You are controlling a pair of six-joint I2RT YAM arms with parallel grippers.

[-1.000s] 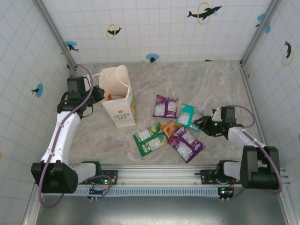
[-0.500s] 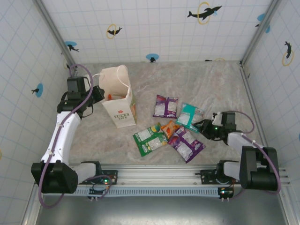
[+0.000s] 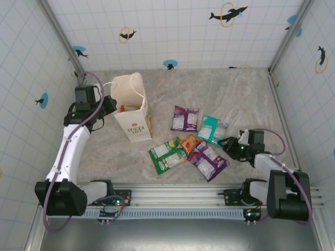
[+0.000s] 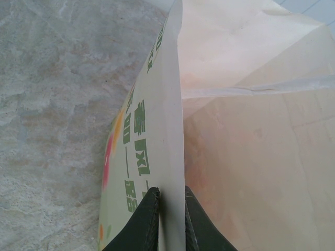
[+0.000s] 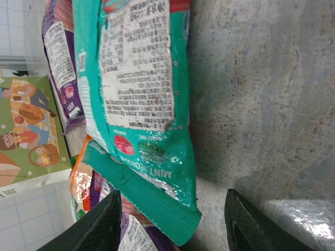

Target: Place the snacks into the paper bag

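My right gripper should move a little further over the teal packet's near corner before it closes. That corner is already between its open fingers.
The cream paper bag stands upright at the left, mouth open. My left gripper is shut on its side wall, one finger outside by the green lettering and the other inside. Several snacks lie in the middle: a purple packet, a teal packet, an orange one, a green one and another purple one. Something orange shows inside the bag. My right gripper is open low over the table, and the near corner of the teal packet lies between its spread fingers.
Tiled walls enclose the marbled table on three sides. Bare table lies behind and to the right of the packets. In the right wrist view a purple packet, the green packet and the orange one lie beyond the teal one.
The right arm has shifted a little toward the near edge, its open gripper staying at the teal packet's corner. The left arm and the bag have not moved.
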